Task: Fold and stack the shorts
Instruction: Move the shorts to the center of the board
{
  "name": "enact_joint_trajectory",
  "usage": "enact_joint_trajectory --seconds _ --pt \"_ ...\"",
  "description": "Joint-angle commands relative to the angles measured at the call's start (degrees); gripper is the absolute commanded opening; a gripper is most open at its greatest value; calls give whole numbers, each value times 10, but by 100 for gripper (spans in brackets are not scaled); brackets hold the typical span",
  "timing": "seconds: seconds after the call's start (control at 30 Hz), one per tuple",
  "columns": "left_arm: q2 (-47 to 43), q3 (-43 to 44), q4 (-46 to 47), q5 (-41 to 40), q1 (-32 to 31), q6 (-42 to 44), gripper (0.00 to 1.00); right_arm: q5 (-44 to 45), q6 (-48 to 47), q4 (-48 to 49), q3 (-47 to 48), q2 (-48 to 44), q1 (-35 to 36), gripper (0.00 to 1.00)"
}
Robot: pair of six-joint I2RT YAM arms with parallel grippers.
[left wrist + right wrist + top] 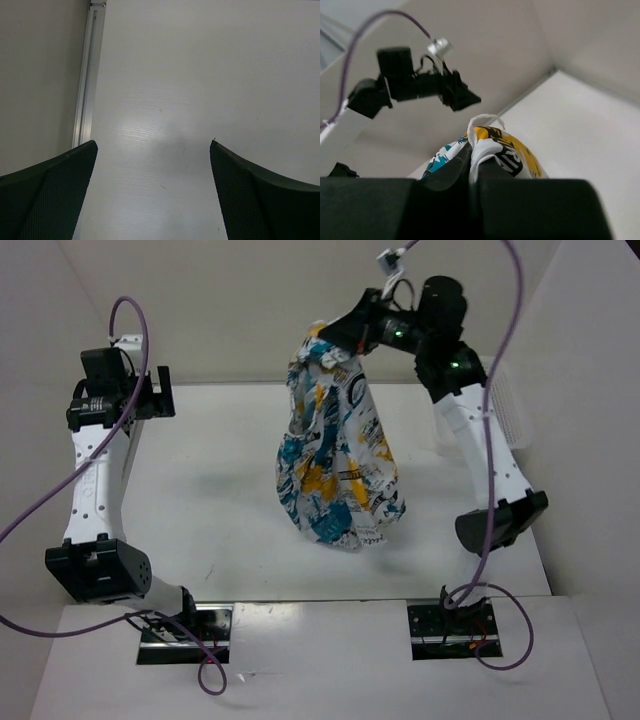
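The shorts (335, 460) hang away from the open fingers of my left gripper, so I need to move it to the right in the top view and down onto their gathered waistband.
The shorts (335, 460), white fabric with a teal, yellow and black print, hang in a bunched drop over the middle of the table (200, 500); their lower end reaches the surface. My right gripper (330, 348) is shut on their top edge, high above the back of the table. In the right wrist view the fabric (507, 150) and a white drawstring loop (482, 120) stick out from between the pinched fingers of the right gripper (472, 160). My left gripper (160, 395) stands open at the back left, away from the shorts. Only bare table lies between its fingers (153, 142).
A white mesh basket (508, 410) stands at the right edge, behind the right arm. White walls close in the back and both sides. An aluminium rail (87, 75) runs along the table's left edge. The left arm (415, 85) shows in the right wrist view.
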Motion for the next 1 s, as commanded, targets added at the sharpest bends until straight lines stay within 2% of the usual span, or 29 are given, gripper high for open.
enact_joint_trajectory --seconds 0.0,0.03,0.07,0.1,0.13,0.17,0.23,0.27,0.37,0.47,0.53,0.6,0.77,0.8,0.93,0.97 --pt "-2 -10 19 -5 2 2 100 -8 13 -1 -14 44 27 15" --pt "5 -5 19 0 2 2 100 25 29 -7 -14 62 27 27" --pt "15 -5 19 0 2 2 100 48 30 -13 4 82 27 34" --pt "20 2 19 -5 2 2 100 74 23 -27 14 119 27 64" --pt "26 9 19 -5 2 2 100 142 9 -36 26 136 27 79" --pt "39 9 14 -5 2 2 100 180 3 -46 45 153 27 87" --pt "51 15 6 0 2 2 100 252 -26 -68 50 189 27 95" --pt "62 22 6 7 2 2 100 330 -58 -74 58 197 27 95" --pt "67 22 -33 87 2 2 100 443 -127 -89 44 208 27 95" --pt "67 8 -73 176 2 2 100 458 -155 -89 -45 179 21 95" --pt "76 -16 -87 197 -9 2 100 442 -167 -89 -127 155 15 95" --pt "83 -33 -87 169 -34 2 100 442 -182 -89 -181 138 15 95" --pt "144 -55 -22 35 -153 2 100 444 -213 -84 -351 56 10 95" --pt "160 -43 6 0 -161 2 100 444 -213 -84 -369 45 10 95" --pt "267 18 72 -31 -161 2 100 438 -265 -84 -462 8 10 95" --pt "284 35 79 -18 -155 2 100 438 -276 -84 -479 -5 10 95"
